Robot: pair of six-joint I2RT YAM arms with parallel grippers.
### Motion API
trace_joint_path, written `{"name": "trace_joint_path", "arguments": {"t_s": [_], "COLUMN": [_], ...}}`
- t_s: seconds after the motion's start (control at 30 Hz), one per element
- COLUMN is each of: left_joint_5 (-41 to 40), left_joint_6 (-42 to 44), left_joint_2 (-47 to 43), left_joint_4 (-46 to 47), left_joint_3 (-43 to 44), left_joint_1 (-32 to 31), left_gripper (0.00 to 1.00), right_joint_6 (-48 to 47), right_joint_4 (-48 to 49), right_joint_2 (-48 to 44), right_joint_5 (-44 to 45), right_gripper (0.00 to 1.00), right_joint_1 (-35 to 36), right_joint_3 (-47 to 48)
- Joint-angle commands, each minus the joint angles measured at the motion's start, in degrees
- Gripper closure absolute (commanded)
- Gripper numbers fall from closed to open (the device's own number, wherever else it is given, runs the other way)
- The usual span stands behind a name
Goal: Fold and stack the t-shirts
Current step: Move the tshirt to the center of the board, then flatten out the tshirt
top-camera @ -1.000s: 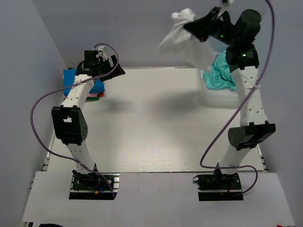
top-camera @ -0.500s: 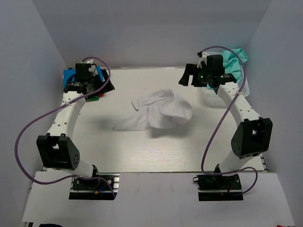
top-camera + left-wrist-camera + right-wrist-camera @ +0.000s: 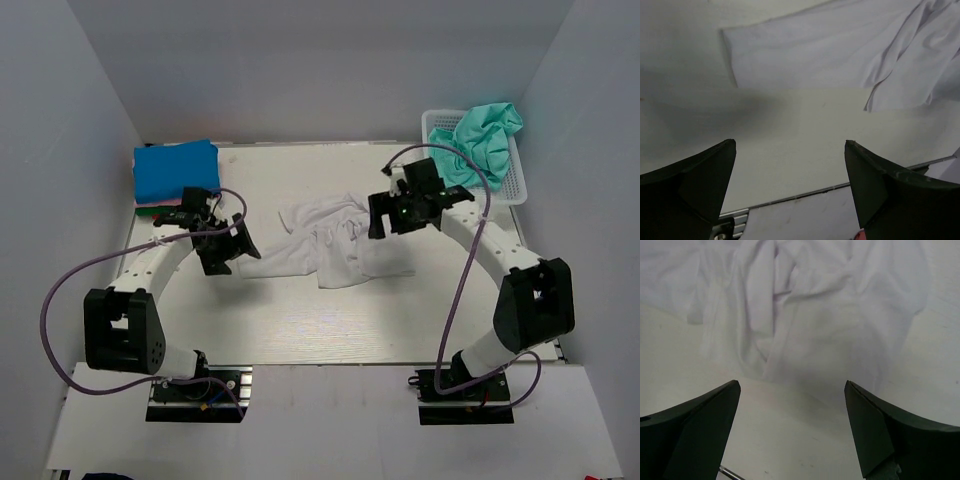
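Observation:
The white t-shirt has its flat end below my left gripper, and its far corner [image 3: 241, 265] [image 3: 726, 33] sticks out clear of the folds. My left gripper will go down onto that corner next with its fingers open.
A crumpled white t-shirt [image 3: 325, 240] lies in the middle of the table [image 3: 300, 320]. My left gripper [image 3: 238, 247] hangs open just off its left edge; in the left wrist view [image 3: 790, 142] nothing sits between the fingers, and the white cloth [image 3: 830, 55] lies ahead. My right gripper [image 3: 378, 216] is open over the shirt's right side, empty, with the white folds [image 3: 815, 315] just beyond its tips [image 3: 792, 382]. A teal-green t-shirt [image 3: 487, 135] is bunched in the basket. A folded blue t-shirt [image 3: 175, 170] tops a stack at the back left.
The white mesh basket [image 3: 515, 185] stands at the back right corner. Pink and green edges [image 3: 150, 208] of folded shirts show under the blue one. Grey walls close in the table on three sides. Purple cables loop off both arms.
The right gripper let go of the white t-shirt it held up high; the shirt now lies on the table. Both arms have come down to the shirt's two sides.

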Motion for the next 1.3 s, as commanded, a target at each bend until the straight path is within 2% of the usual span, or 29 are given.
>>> {"name": "trace_joint_path", "arguments": {"t_s": [0.0, 0.13, 0.23, 0.27, 0.37, 0.5, 0.67, 0.77, 0.9, 0.97, 1.03, 1.1, 1.13, 1.17, 1.2, 1.23, 1.27], "left_joint_5": [1.72, -1.27, -0.75, -0.75, -2.69, -7.33, -14.97, -17.00, -17.01, -16.14, -15.00, -14.99, -14.99, -14.99, -14.99, -14.03, -13.33], "left_joint_6": [-5.52, -12.38, -15.10, -15.81, -17.84, -18.98, -18.98, -19.51, -21.00, -21.71, -21.71, -21.71, -21.71, -21.19, -21.18, -21.18, -19.61], "left_joint_2": [-2.53, -1.92, 0.80, 1.42, 3.18, 5.38, 7.13, 8.89, 11.87, 12.94, 14.60, 15.75, 16.27, 16.80, 16.81, 16.81, 15.76], "left_joint_4": [1.32, 8.69, 12.21, 14.49, 17.31, 16.98, 11.35, 10.21, 10.82, 13.27, 14.86, 14.86, 14.86, 14.86, 14.86, 14.86, 15.56], "left_joint_3": [-3.27, -5.66, -5.66, -5.66, -5.66, -4.26, -2.40, -1.79, -1.79, -2.32, -2.84, -2.84, -2.23, -2.23, -2.23, -2.23, -2.23], "left_joint_1": [-0.37, 1.21, 1.21, 1.21, 1.21, 1.21, 1.21, 0.08, 0.07, 0.07, 0.07, 0.07, 0.07, 0.07, 0.07, 0.07, 0.07], "left_gripper": [0.00, 0.00, 0.05, 0.11, 0.18, 0.27, 0.28, 0.28, 0.28, 0.33, 0.37, 0.51, 0.57, 0.66, 1.00, 1.00, 1.00], "right_joint_6": [-7.25, -11.30, -12.35, -12.97, -13.93, -14.99, -15.78, -15.08, -13.68, -12.71, -12.36, -12.10, -11.75, -11.57, -11.31, -11.13, -10.43], "right_joint_4": [-1.22, 0.88, 3.96, 5.71, 11.85, 13.55, 16.44, 18.20, 18.91, 19.09, 19.61, 19.88, 20.05, 20.66, 21.10, 21.46, 21.72], "right_joint_2": [-2.53, -0.78, 1.51, 2.47, 3.97, 9.67, 13.12, 14.87, 17.86, 19.09, 19.62, 19.27, 19.18, 18.14, 17.61, 16.99, 15.77], "right_joint_5": [-0.61, -0.62, -0.88, -0.97, -1.40, 1.56, 3.16, 4.91, 8.52, 10.18, 12.20, 13.18, 13.79, 14.15, 14.32, 14.59, 14.50], "right_gripper": [0.10, 0.10, 0.10, 0.10, 0.11, 0.14, 0.16, 0.18, 0.27, 0.30, 0.41, 0.52, 0.69, 0.75, 0.84, 0.95, 1.00], "right_joint_1": [5.87, 14.30, 19.40, 20.63, 23.97, 27.14, 28.73, 29.34, 29.35, 29.26, 29.35, 29.34, 29.26, 29.35, 29.26, 29.35, 29.17], "right_joint_3": [-2.79, -2.89, -3.06, -3.06, -4.02, -3.68, -4.64, -5.52, -6.40, -7.45, -8.07, -8.50, -8.86, -9.03, -9.21, -9.39, -9.39]}}
